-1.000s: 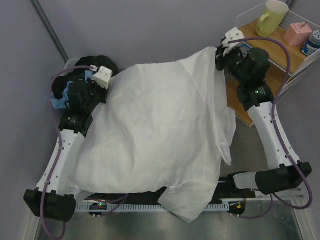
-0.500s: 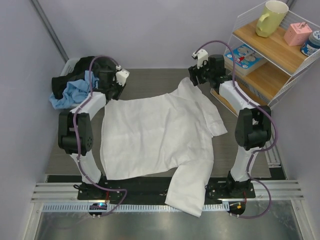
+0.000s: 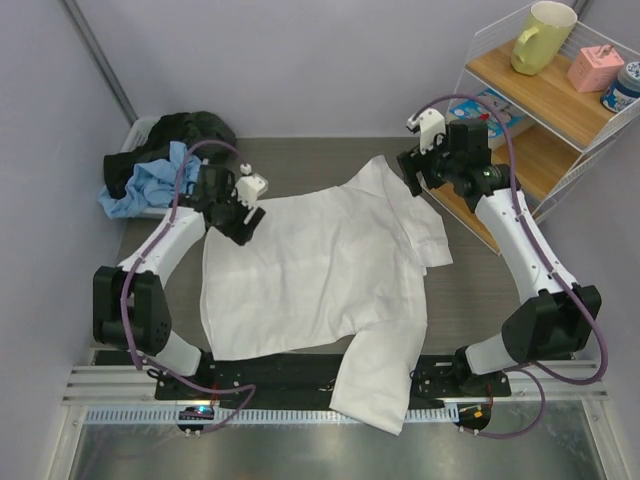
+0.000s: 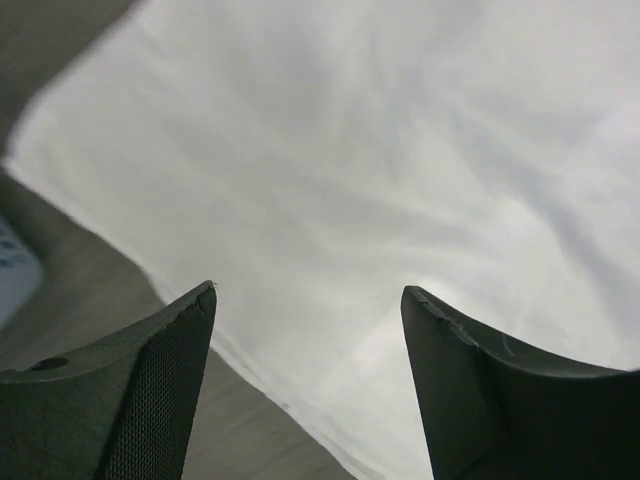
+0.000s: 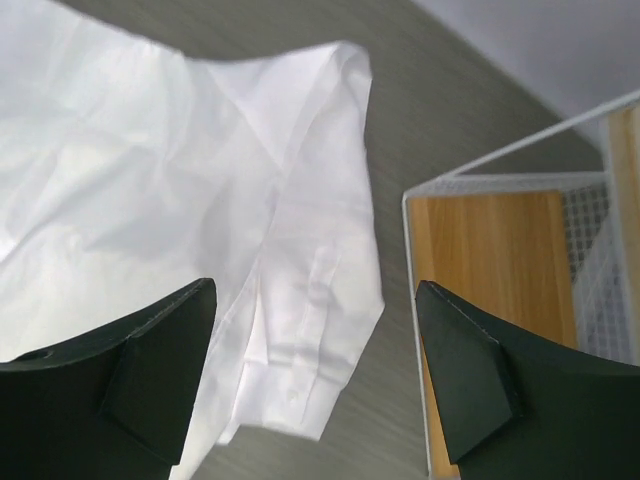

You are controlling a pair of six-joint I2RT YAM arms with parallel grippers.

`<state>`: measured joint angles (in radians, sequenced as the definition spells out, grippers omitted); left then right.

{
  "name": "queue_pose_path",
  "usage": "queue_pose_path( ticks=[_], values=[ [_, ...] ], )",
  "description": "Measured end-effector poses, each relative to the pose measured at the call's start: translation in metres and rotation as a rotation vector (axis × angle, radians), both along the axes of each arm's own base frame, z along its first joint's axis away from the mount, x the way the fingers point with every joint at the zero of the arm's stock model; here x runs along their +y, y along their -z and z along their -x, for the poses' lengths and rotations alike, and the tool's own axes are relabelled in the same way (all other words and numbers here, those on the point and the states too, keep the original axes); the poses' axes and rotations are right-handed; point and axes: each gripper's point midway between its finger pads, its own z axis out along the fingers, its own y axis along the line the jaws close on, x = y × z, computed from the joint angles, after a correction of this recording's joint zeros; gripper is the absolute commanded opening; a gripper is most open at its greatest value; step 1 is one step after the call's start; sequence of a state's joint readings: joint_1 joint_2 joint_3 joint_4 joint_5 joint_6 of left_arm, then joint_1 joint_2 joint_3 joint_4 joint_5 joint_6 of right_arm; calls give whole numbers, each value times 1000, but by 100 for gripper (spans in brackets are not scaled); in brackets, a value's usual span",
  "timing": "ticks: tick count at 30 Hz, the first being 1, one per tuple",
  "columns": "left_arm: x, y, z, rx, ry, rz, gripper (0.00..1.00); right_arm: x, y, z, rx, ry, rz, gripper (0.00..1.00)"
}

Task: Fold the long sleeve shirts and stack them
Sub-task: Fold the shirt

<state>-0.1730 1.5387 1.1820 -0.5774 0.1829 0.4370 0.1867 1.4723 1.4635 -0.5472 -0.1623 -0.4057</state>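
The folded sleeve near its cuff (image 3: 428, 238) (image 5: 310, 340) juts out past the shirt's side toward the shelf, so my right gripper moves down and back onto that part next.
A white long sleeve shirt (image 3: 320, 265) lies spread flat on the table, with one sleeve (image 3: 382, 378) hanging over the near edge. My left gripper (image 3: 242, 222) hovers open over the shirt's far-left corner. In the left wrist view the left gripper (image 4: 310, 290) has white cloth (image 4: 400, 150) and a strip of grey table below its spread jaws. My right gripper (image 3: 413, 172) stands open above the shirt's far-right corner. In the right wrist view the right gripper (image 5: 315, 288) looks down on a folded sleeve cuff (image 5: 310, 340), with nothing between its jaws.
A heap of black and blue clothing (image 3: 155, 165) sits in a bin at the far left. A white wire shelf (image 3: 560, 120) with wooden boards stands at the right, close to the right arm, holding a yellow mug (image 3: 543, 35). Its wire rim (image 5: 500, 165) lies beside the cuff.
A second ago both grippers held the shirt raised and billowing. It has since been laid flat on the table, both jaws have opened, and the grippers have drawn off its far corners.
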Motion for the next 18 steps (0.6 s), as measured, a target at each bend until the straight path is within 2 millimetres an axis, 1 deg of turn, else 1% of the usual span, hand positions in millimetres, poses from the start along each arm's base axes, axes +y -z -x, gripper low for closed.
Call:
queue_pose_path(
  ticks=[1, 2, 4, 6, 8, 11, 13, 18],
  values=[
    [-1, 13, 13, 49, 12, -9, 73, -1, 5, 5, 20, 0, 5, 86],
    [-2, 30, 27, 107, 31, -22, 72, -4, 17, 12, 56, 4, 17, 86],
    [0, 57, 52, 214, 44, -50, 71, -9, 51, 25, 156, 13, 48, 84],
    [7, 78, 67, 295, 42, -81, 71, -17, 90, 37, 274, 27, 85, 82],
    [13, 90, 71, 329, 41, -115, 71, -24, 127, 46, 384, 43, 122, 82],
    [22, 102, 70, 351, 38, -165, 70, -36, 169, 56, 512, 71, 164, 81],
    [25, 109, 70, 369, 42, -185, 70, -45, 190, 60, 572, 92, 183, 80],
    [28, 108, 59, 360, 44, -203, 70, -60, 226, 61, 658, 128, 214, 79]
  ],
)
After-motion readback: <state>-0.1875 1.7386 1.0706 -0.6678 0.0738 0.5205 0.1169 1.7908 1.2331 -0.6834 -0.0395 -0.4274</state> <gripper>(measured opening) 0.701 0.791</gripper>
